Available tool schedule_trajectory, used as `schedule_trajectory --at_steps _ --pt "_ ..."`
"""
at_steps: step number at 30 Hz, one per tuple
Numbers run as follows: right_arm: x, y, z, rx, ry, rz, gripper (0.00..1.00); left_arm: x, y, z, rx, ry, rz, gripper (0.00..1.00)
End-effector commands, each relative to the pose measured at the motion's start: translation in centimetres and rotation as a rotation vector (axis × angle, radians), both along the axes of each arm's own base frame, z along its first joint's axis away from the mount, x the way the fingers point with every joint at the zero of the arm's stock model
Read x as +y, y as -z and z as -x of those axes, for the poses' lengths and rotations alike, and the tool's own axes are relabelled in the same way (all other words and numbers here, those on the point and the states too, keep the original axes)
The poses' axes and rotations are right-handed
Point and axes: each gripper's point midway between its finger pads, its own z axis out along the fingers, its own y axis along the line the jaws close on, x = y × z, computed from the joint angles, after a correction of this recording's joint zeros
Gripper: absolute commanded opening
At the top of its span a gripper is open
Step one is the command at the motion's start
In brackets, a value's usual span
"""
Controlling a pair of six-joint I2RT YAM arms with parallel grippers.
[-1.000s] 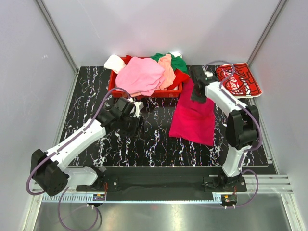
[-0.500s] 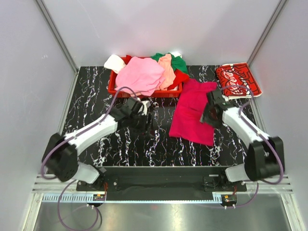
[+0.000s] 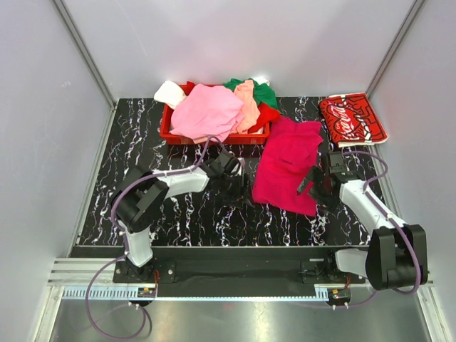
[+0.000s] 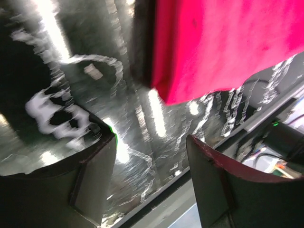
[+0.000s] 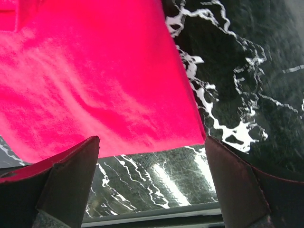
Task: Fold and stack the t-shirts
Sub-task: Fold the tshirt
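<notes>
I should next slide my left gripper sideways, with its open fingers going around the magenta shirt's nearest corner (image 3: 256,200) (image 4: 167,95), because that corner is just to the gripper's right in the top view.
A plain magenta t-shirt (image 3: 288,167) lies spread flat on the black marbled table (image 3: 178,221), right of centre. My left gripper (image 3: 239,187) stands open just off the shirt's near left corner, with nothing between its fingers. In the left wrist view that gripper (image 4: 152,183) hangs over bare table, the magenta cloth (image 4: 213,42) beyond it. My right gripper (image 3: 313,187) stands wide open at the shirt's near right corner. The right wrist view shows that gripper (image 5: 152,185) empty, with the shirt's hem (image 5: 95,80) just ahead. A folded red t-shirt with white script (image 3: 351,119) lies at the back right.
A red plastic basket (image 3: 249,137) at the back centre holds a heap of t-shirts: pink (image 3: 208,110), peach (image 3: 248,103), green (image 3: 265,92) and white (image 3: 169,92). Grey walls close in the table on three sides.
My right gripper has let go of the magenta shirt's far part, come back toward its near right corner and opened wide. My left arm has swung right to the shirt's near left corner.
</notes>
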Motion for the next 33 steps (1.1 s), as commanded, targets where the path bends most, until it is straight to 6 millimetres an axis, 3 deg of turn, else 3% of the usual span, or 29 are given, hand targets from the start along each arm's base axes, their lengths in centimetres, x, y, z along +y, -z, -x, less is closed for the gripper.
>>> schedule_trajectory --at_steps 1,7,8,13,23,25,30,31,33 --pt "-0.4 -0.9 0.3 -0.039 0.089 -0.021 1.0 -3.4 -1.6 -1.8 -0.051 -0.022 0.089 0.66" --pt "-0.5 0.1 2.4 -0.033 0.23 -0.068 0.98 -3.9 -0.5 -1.9 -0.048 -0.087 0.07 0.63" --pt "-0.6 1.0 3.1 -0.018 0.249 -0.073 0.98 -3.8 -0.3 -2.2 -0.053 -0.099 0.064 0.63" --pt "-1.3 1.8 3.8 -0.019 0.329 -0.058 0.95 -4.2 0.8 -2.7 -0.055 -0.101 0.049 0.56" --pt "-1.9 2.5 3.9 -0.027 0.392 -0.043 0.77 -4.5 2.1 -3.9 -0.088 -0.101 0.021 0.39" --pt "-1.9 3.1 3.8 -0.013 0.396 -0.037 0.72 -4.5 2.0 -4.1 -0.101 -0.096 0.021 0.36" --pt "-2.1 4.3 3.7 0.01 0.397 -0.015 0.56 -4.4 1.5 -4.2 -0.127 -0.077 0.022 0.09" --pt "-2.3 4.3 3.7 0.005 0.404 -0.011 0.46 -4.4 1.3 -4.2 -0.139 -0.068 0.021 0.06" --pt "-2.4 4.2 3.7 -0.006 0.406 -0.009 0.35 -4.1 1.1 -4.1 -0.149 -0.061 0.009 0.0"
